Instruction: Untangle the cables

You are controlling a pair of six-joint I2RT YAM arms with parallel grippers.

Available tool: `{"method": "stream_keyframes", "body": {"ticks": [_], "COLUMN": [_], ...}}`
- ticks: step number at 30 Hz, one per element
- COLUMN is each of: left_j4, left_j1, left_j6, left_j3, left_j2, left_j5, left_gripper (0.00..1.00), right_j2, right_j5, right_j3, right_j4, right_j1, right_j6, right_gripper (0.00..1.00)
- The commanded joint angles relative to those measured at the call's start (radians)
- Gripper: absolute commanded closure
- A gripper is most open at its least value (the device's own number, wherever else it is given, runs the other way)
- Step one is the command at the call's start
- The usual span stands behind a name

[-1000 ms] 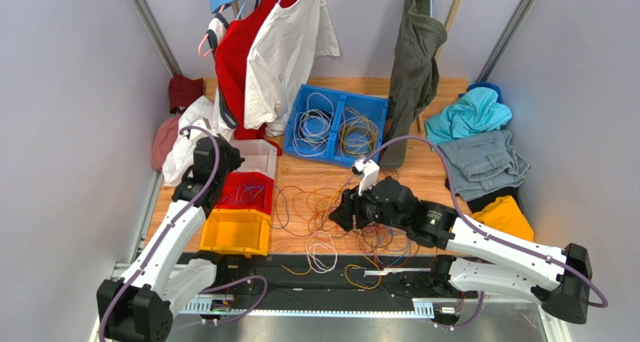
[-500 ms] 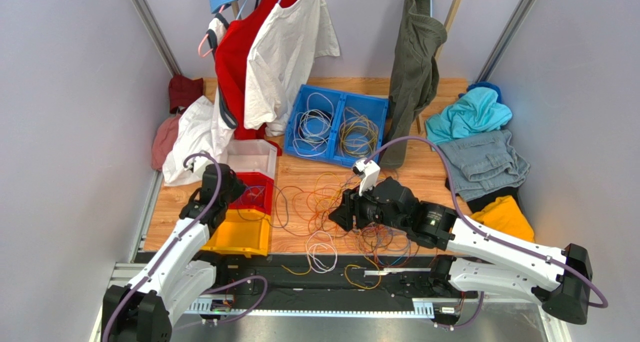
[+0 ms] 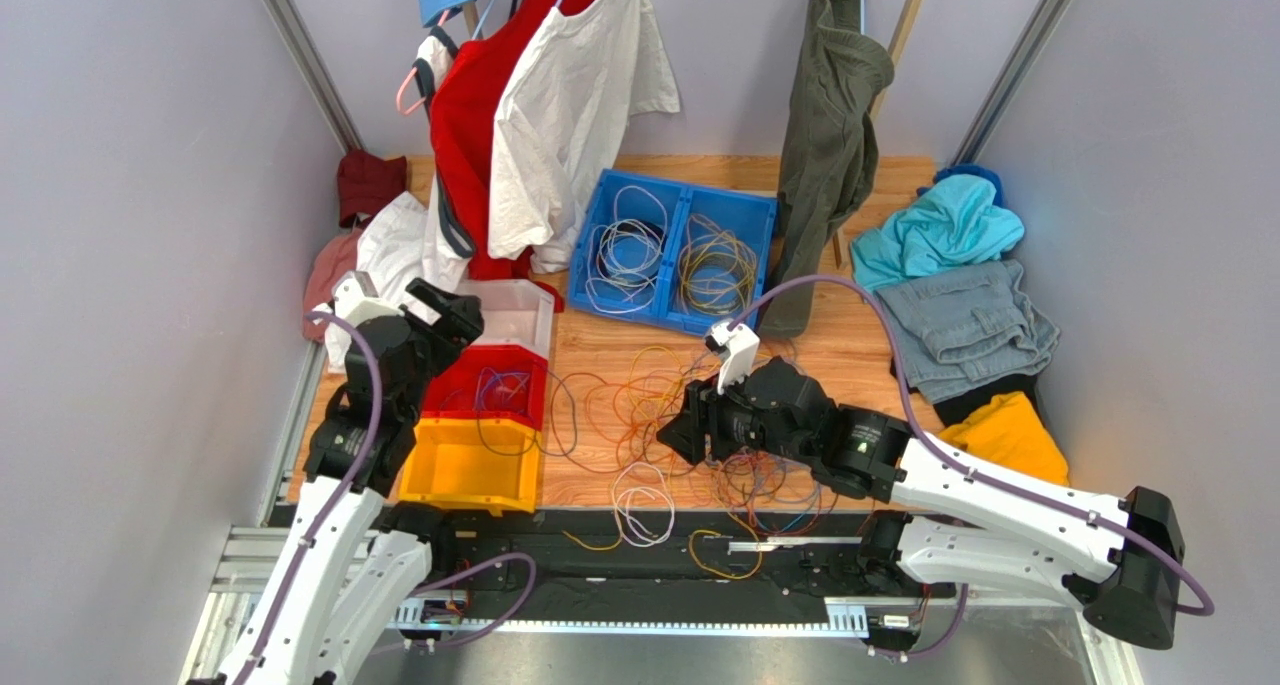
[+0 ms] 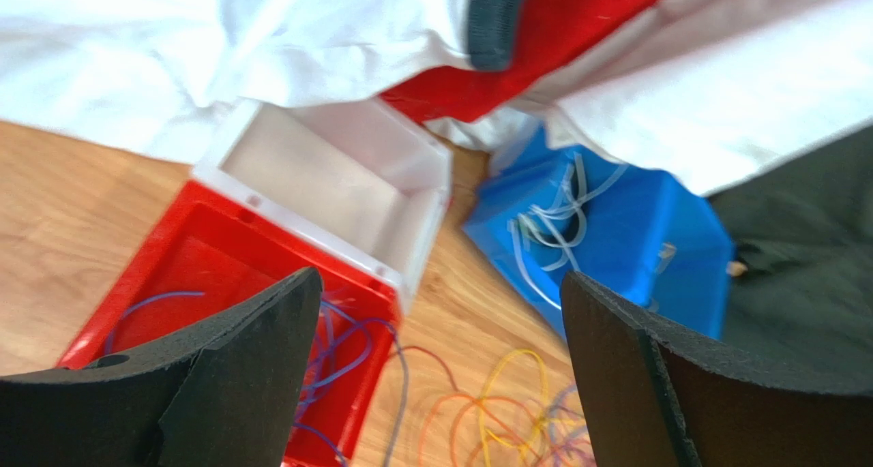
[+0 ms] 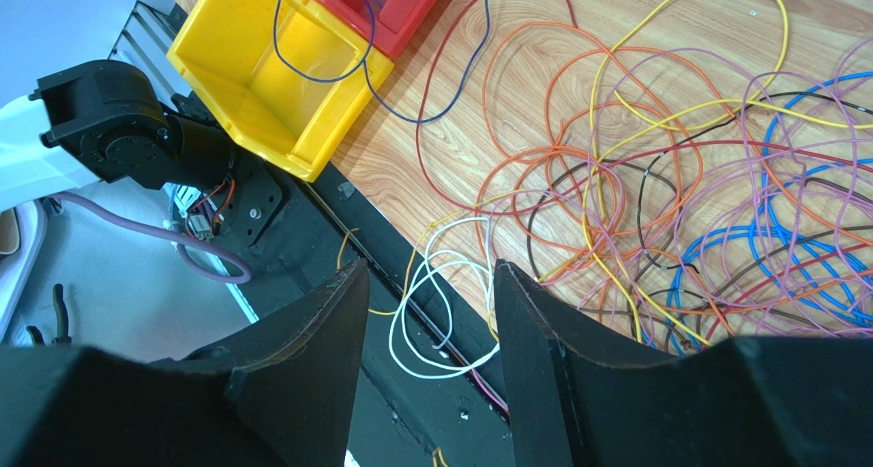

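Note:
I will next move my left gripper back, then down onto the thin blue cable loop spilling from the red bin (image 3: 489, 385) over the yellow bin.
The cables (image 3: 676, 415) lie as a tangle of orange, yellow, purple, blue and red loops on the wooden table, filling the right of the right wrist view (image 5: 666, 181). A white cable loop (image 5: 441, 314) hangs over the table's front edge. Purple and blue cables (image 4: 328, 334) lie in the red bin (image 3: 489, 385). My left gripper (image 3: 440, 310) (image 4: 441, 283) hovers above the red and white bins, wide open and empty. My right gripper (image 3: 679, 430) (image 5: 430, 271) hangs over the tangle's left edge, open partway with nothing between its fingers.
A white bin (image 3: 516, 313), the red bin and a yellow bin (image 3: 473, 468) stand in a row at the left. A blue crate (image 3: 672, 253) at the back holds coiled cables. Clothes hang behind and lie piled at the right (image 3: 962, 325).
My left gripper has opened from shut and risen back from low over the red bin. The right arm has not moved.

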Motion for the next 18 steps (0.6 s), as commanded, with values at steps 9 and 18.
{"method": "stream_keyframes", "body": {"ticks": [9,18], "left_j4": [-0.149,-0.358], "left_j1": [-0.139,-0.300], "left_j6": [-0.016,-0.154], "left_j3": [-0.133,-0.092], "left_j2": [-0.126,-0.163], "left_j5": [0.254,0.062], "left_gripper": [0.04,0.03], "right_j2": [0.117,0.201], "right_j5": [-0.061,-0.084], "right_j3": [-0.052,-0.038], "right_j4": [0.164,0.208], "right_j1": [0.004,0.007], "right_j6": [0.017,0.051], "right_gripper": [0.48,0.50]}}
